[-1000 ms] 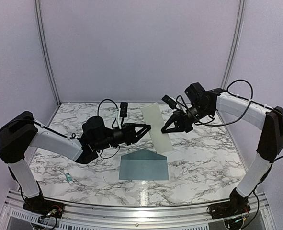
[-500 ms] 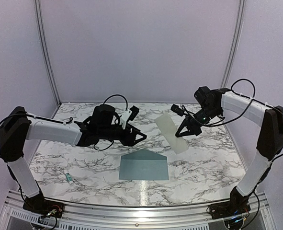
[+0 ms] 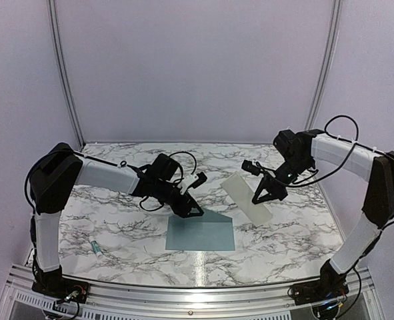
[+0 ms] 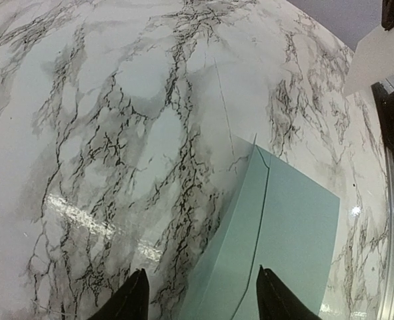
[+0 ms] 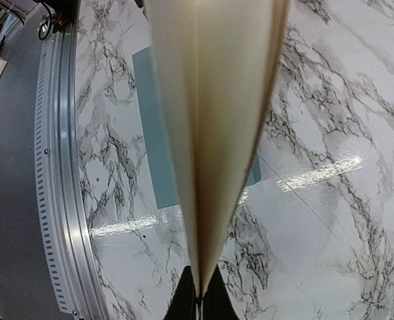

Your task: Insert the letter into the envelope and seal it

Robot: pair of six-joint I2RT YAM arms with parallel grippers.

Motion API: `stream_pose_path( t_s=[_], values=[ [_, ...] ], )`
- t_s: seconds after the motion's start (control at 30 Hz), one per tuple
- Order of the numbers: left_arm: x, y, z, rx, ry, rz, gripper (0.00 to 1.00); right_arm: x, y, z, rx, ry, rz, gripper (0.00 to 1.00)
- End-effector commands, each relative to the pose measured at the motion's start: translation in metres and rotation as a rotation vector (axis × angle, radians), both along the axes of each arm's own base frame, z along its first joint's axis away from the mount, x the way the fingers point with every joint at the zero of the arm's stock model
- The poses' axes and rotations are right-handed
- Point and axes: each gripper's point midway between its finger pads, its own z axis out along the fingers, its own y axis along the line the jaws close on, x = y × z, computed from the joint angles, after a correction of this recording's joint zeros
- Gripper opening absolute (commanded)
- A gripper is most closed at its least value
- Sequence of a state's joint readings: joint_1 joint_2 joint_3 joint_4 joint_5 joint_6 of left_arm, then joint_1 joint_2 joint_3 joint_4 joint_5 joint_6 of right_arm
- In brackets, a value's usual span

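The raised edge of the flap is below the left gripper's open fingers, so the robot next needs to lower them to either side of that edge and close them.
The blue-grey envelope [image 3: 201,232] lies flat on the marble table near the front middle, its triangular flap pointing away from the arms. My left gripper [image 3: 190,211] hovers open over its upper-left corner. In the left wrist view [image 4: 203,301] one fingertip is over bare marble, the other over the envelope [image 4: 287,233]. The cream letter [image 3: 240,190] hangs tilted to the right of the envelope, and my right gripper [image 3: 259,197] is shut on its edge. The right wrist view shows the letter [image 5: 217,100] edge-on, pinched in the gripper [image 5: 200,301], with the envelope [image 5: 153,140] beneath.
A small white and green tube [image 3: 98,248] lies at the front left of the table. An aluminium rail [image 3: 197,293] runs along the near edge. Pale walls close in the back and sides.
My left arm swung right and down, from beside the letter to the envelope's upper-left corner. The right arm carried the letter rightward and lower.
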State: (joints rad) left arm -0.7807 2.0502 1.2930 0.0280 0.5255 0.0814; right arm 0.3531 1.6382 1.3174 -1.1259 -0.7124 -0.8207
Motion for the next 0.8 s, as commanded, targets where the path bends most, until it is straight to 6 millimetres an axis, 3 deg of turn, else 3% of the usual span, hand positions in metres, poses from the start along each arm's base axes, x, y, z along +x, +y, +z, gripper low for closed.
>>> stream_pose_path(
  t_s=[0.0,0.13,0.37,0.43,0.6,0.77],
  values=[
    [-0.005,0.006,-0.010,-0.001,0.085,-0.071,0.53,-0.004,-0.004,0.005,-0.003,-0.016,0.006,0.00],
    [-0.015,0.012,-0.018,-0.003,0.157,-0.115,0.51,-0.004,-0.004,0.004,-0.005,-0.009,0.009,0.00],
    [-0.021,0.012,-0.031,0.003,0.209,-0.144,0.34,-0.003,-0.003,0.003,0.000,-0.002,0.003,0.00],
    [-0.021,0.010,-0.031,-0.004,0.212,-0.149,0.28,-0.004,-0.003,0.002,0.001,0.002,0.004,0.00],
    [-0.017,0.007,-0.027,-0.022,0.217,-0.153,0.24,-0.004,-0.003,0.003,-0.001,0.009,-0.001,0.00],
    [-0.013,0.007,-0.025,-0.036,0.221,-0.151,0.10,-0.006,-0.003,0.003,0.006,0.017,-0.006,0.00]
  ],
)
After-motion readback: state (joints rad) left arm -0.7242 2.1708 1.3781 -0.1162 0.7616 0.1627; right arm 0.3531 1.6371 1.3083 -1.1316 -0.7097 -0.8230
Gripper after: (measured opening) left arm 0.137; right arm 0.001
